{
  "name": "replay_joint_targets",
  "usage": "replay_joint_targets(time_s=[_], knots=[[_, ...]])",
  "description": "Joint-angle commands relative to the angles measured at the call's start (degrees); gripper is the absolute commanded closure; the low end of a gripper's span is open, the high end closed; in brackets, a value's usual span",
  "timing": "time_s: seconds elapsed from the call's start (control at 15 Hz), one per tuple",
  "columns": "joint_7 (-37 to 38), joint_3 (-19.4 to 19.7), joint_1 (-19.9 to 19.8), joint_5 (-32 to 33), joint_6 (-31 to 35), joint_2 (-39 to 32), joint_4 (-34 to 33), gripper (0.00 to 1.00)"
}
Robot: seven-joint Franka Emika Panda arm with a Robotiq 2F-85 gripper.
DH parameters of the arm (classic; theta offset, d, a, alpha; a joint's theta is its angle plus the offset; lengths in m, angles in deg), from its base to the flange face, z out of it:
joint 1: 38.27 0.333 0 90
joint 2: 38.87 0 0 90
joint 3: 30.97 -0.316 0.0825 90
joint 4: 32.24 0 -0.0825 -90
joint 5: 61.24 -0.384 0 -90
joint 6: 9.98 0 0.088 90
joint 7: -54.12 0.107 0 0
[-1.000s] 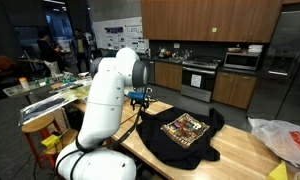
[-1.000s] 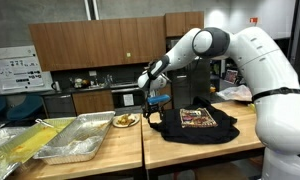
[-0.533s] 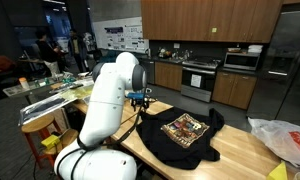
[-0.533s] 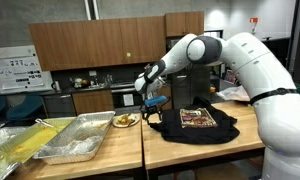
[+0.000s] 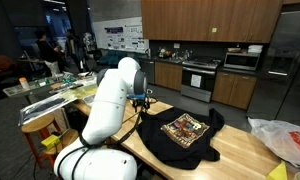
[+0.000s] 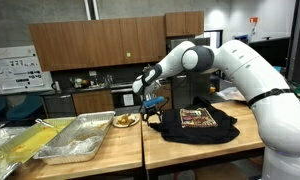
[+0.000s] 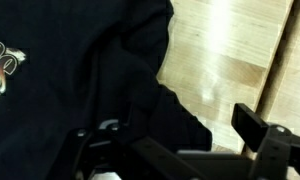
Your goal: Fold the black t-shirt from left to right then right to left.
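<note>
Next, my gripper moves outward and down onto the jutting corner of the shirt [image 7: 196, 136], because that black tip lies over bare wood between my open fingers.
The black t-shirt [image 5: 185, 140] lies spread on the wooden table [image 5: 245, 155], its square brown and orange print [image 5: 186, 129] facing up. It also shows in an exterior view [image 6: 197, 127] and fills the left of the wrist view [image 7: 70, 90]. My gripper [image 5: 142, 101] hangs over the shirt's edge, also seen in an exterior view [image 6: 151, 108]. In the wrist view the gripper [image 7: 175, 135] is open. One finger is over bare wood and the other over the cloth, with the shirt's edge between them.
Metal trays [image 6: 78, 140] with food and a small plate [image 6: 125, 121] sit on the adjoining table. A white-and-red plastic bag [image 5: 286, 137] lies at the table's far end, also seen in an exterior view [image 6: 233, 93]. Kitchen cabinets stand behind.
The arm's upper links have swung a little, and the gripper has shifted slightly toward the shirt's edge. The shirt has not moved.
</note>
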Motion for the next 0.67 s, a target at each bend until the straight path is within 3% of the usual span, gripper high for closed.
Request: replay_joint_targets(time_s=[0.0,0.6], knots=[[0.8,0.9,1.2,0.1,-4.4,-3.6,-6.2,0.00],[3.5,1.8,2.4,0.0,-9.9,-9.8,-15.7,0.00]])
